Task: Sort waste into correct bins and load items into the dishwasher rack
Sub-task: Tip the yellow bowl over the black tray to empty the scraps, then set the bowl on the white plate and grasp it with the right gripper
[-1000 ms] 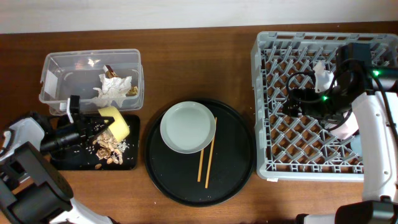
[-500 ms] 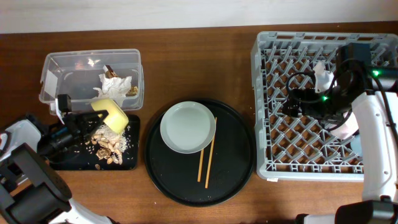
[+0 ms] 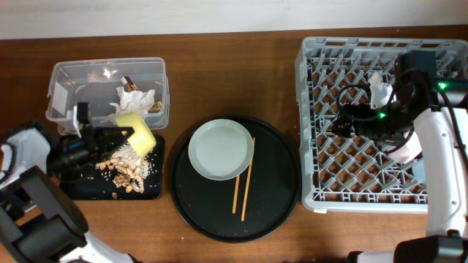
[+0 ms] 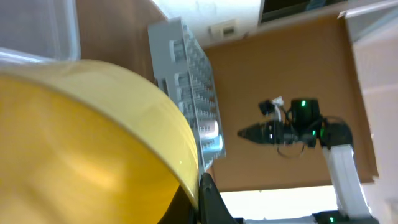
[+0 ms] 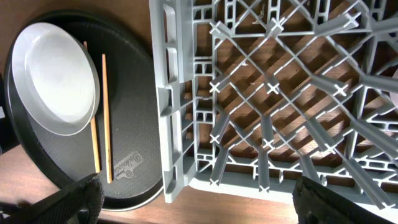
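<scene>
Next I should swing my left gripper over the grey plate (image 3: 221,149), bare to its right in the overhead view, then lower the tipped bowl upright and release it.
My left gripper (image 3: 113,137) is shut on the rim of the small yellow bowl (image 3: 136,131), holding it tipped on its side over the shallow black rectangular tray (image 3: 150,191). Brownish food bits (image 3: 126,172) lie in that tray. The bowl fills the lower left of the left wrist view (image 4: 93,124), with one finger of the left gripper (image 4: 200,198) against its rim. The clear tub (image 3: 73,88) holds the crumpled white tissue (image 3: 134,102). The grey plate (image 3: 221,149) and the chopsticks (image 3: 244,179) lie on the round black tray. My right gripper (image 5: 199,202) is open and empty above the grey rack (image 3: 365,175).
The round black tray (image 3: 281,197) sits between the bins and the rack, and it shows with the plate (image 5: 56,78) and chopsticks (image 5: 104,118) in the right wrist view. The rack's left part (image 5: 177,180) is below my right gripper. A pale blue shape (image 3: 420,170) shows beside the right arm.
My left gripper has shifted the yellow bowl slightly up, towards the clear tub, still tipped over the black rectangular tray. The right arm has not moved.
</scene>
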### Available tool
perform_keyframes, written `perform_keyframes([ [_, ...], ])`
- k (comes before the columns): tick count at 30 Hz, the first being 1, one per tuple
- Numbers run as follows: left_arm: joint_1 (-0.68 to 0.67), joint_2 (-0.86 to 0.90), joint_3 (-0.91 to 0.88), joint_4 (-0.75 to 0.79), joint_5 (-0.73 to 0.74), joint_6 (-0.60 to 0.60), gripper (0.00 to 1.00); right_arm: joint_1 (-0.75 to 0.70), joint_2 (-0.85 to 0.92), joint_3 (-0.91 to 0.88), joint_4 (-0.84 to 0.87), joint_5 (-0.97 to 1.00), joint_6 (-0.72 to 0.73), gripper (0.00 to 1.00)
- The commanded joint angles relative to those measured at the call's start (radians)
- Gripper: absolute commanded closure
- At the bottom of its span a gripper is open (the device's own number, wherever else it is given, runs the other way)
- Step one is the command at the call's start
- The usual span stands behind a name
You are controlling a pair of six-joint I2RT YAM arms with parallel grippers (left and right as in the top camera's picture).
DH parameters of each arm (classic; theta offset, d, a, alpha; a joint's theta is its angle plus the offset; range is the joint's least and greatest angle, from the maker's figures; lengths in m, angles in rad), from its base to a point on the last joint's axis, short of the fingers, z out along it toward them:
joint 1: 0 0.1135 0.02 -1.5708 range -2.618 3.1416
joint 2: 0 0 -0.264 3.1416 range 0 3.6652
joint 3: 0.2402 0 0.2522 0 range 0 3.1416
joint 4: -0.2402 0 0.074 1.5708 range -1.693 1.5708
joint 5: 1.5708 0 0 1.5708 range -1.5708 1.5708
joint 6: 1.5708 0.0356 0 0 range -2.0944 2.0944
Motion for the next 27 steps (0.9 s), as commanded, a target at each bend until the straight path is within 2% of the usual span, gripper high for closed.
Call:
perform_keyframes([
  [1, -0.109, -0.012, 0.143, -0.024, -0.077, -0.014, 1.0, 0.007, 0.002, -0.005, 0.0, 0.009, -0.01, 0.02],
  [4, -0.254, -0.012, 0.245, 0.05, -0.275, -0.211, 0.99, 0.007, 0.002, -0.005, 0.0, 0.009, -0.01, 0.02],
  [7, -0.416, -0.012, 0.303, 0.153, -0.541, -0.453, 1.0, 0.007, 0.002, -0.005, 0.0, 0.009, -0.01, 0.02],
  [14, -0.83, -0.012, 0.311, 0.37, -0.96, -0.779, 1.0, 0.007, 0.002, -0.005, 0.001, 0.009, -0.01, 0.02],
  [19, -1.054, 0.03, 0.311, 0.448, -1.163, -0.91, 1.0, 0.007, 0.002, -0.005, 0.0, 0.009, -0.01, 0.02],
  [24, -1.14, 0.127, 0.311, 0.48, -1.173, -0.962, 0.99, 0.007, 0.002, -0.005, 0.0, 0.009, -0.01, 0.02],
  [25, -1.149, 0.131, 0.311, 0.484, -1.173, -0.962, 0.94, 0.007, 0.002, -0.005, 0.0, 0.009, -0.01, 0.02],
  [26, -1.164, 0.131, 0.311, 0.494, -1.173, -0.962, 0.79, 0.007, 0.002, -0.005, 0.0, 0.009, -0.01, 0.02],
  [27, -1.167, 0.131, 0.311, 0.494, -1.173, -0.962, 0.74, 0.007, 0.002, -0.005, 0.0, 0.009, -0.01, 0.02],
])
